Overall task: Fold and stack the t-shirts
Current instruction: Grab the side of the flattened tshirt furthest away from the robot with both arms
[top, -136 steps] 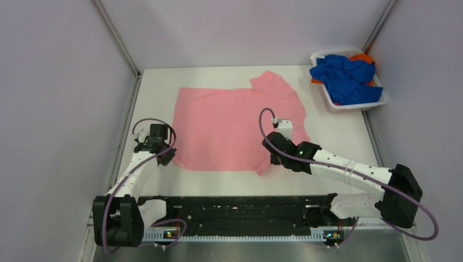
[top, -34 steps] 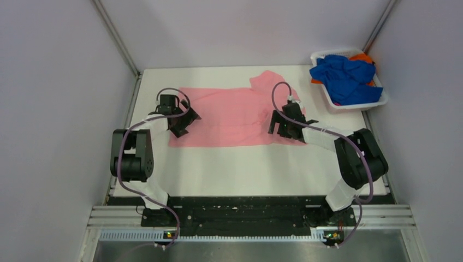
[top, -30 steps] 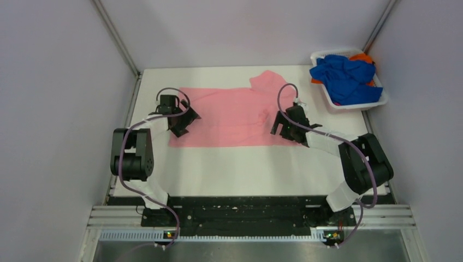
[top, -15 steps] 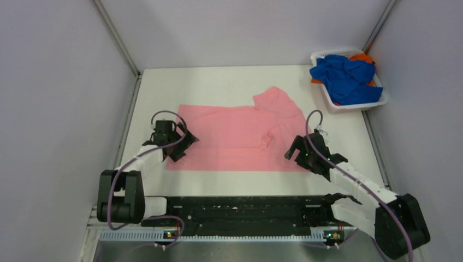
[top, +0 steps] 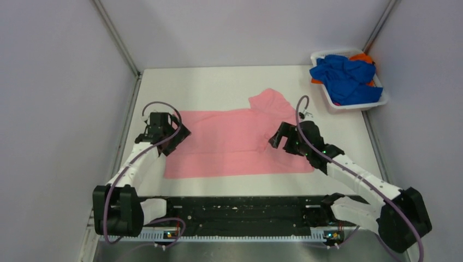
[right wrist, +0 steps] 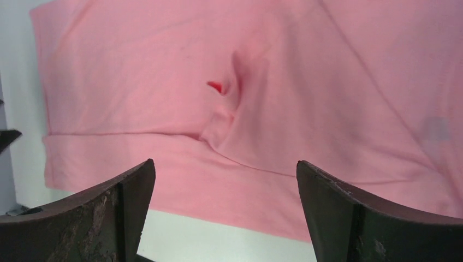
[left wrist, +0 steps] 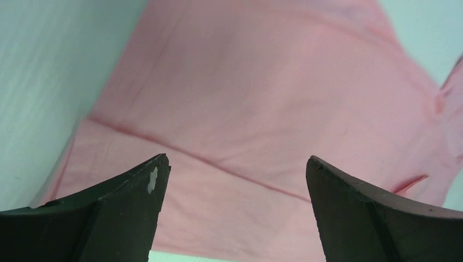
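Next, my left gripper moves outward and down onto the shirt's far corner (top: 177, 113) beside the bare tabletop, because its far part still lies spread open there.
A light pink t-shirt (top: 229, 142) lies folded flat on the white table, one sleeve (top: 270, 101) sticking out at its far right. My left gripper (top: 176, 138) is open over the shirt's left edge, and its wrist view shows pink cloth (left wrist: 262, 98) with a fold line below its spread fingers (left wrist: 136, 202). My right gripper (top: 275, 140) is open above the shirt's right part. Its wrist view shows a pucker in the shirt (right wrist: 327, 82) with a small red tag (right wrist: 214, 85). Royal blue (top: 346, 76) and orange (top: 361, 56) t-shirts sit bunched in the basket.
A white plastic basket (top: 349, 107) stands at the table's far right corner against the wall. Bare white table (top: 218, 82) shows beyond the pink shirt and as a narrow strip in front of it (right wrist: 218, 229). Grey walls close in left, right and behind.
My right gripper has moved left and away from me, from beside the shirt's near right corner to over its right part. The left gripper has shifted away from me and slightly right. Both have opened.
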